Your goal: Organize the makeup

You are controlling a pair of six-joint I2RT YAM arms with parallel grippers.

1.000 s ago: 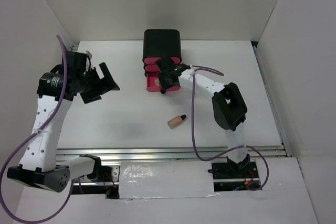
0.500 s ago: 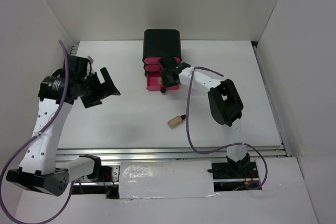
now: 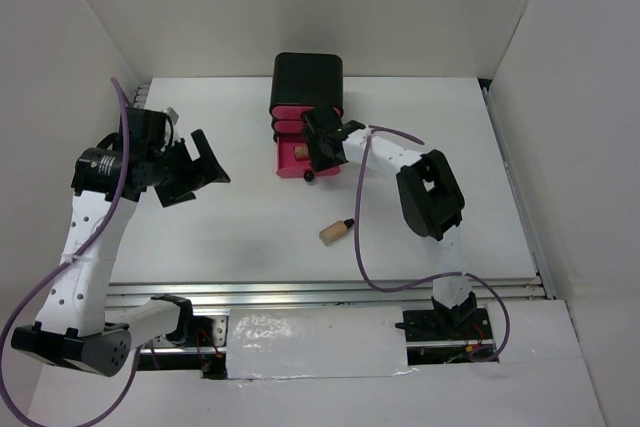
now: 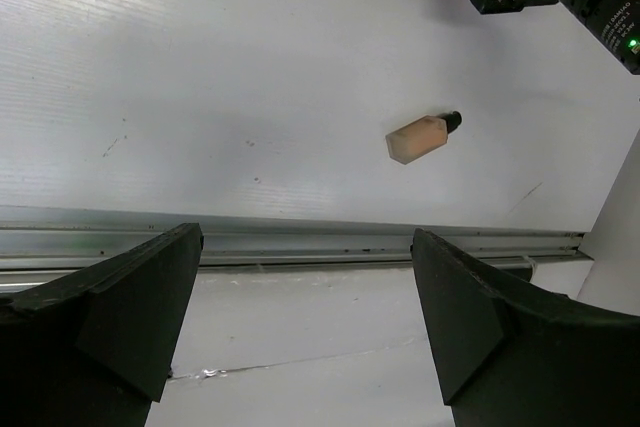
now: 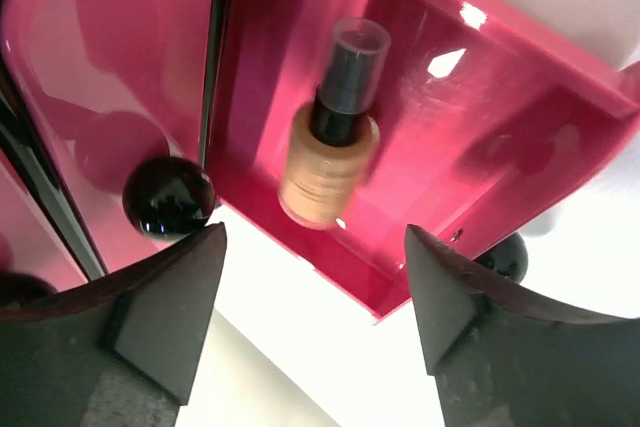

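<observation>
My left gripper will swing to its right in the top view and down, because the second beige bottle's body (image 3: 332, 235) (image 4: 415, 140) is outside the drawer, below the gripper and on that side.
One beige black-capped bottle (image 5: 330, 152) lies in the pulled-out bottom pink drawer (image 5: 480, 107) of the black box (image 3: 309, 79). My right gripper (image 5: 315, 322) hovers open and empty just above that drawer's front edge; it also shows in the top view (image 3: 318, 147). A second beige bottle (image 3: 337, 231) lies on its side on the white table, also in the left wrist view (image 4: 421, 137). My left gripper (image 3: 200, 169) is open and empty, raised at the left, well away from it. Compacts and sachets are out of view.
The black box with three pink drawers stands at the back middle; black round knobs (image 5: 168, 197) stick out from the drawer fronts. White walls enclose the table on three sides. A metal rail (image 3: 330, 292) runs along the near edge.
My right gripper has shifted slightly right, over the open bottom drawer. The left arm has barely moved. The bottle on the table has stayed put.
</observation>
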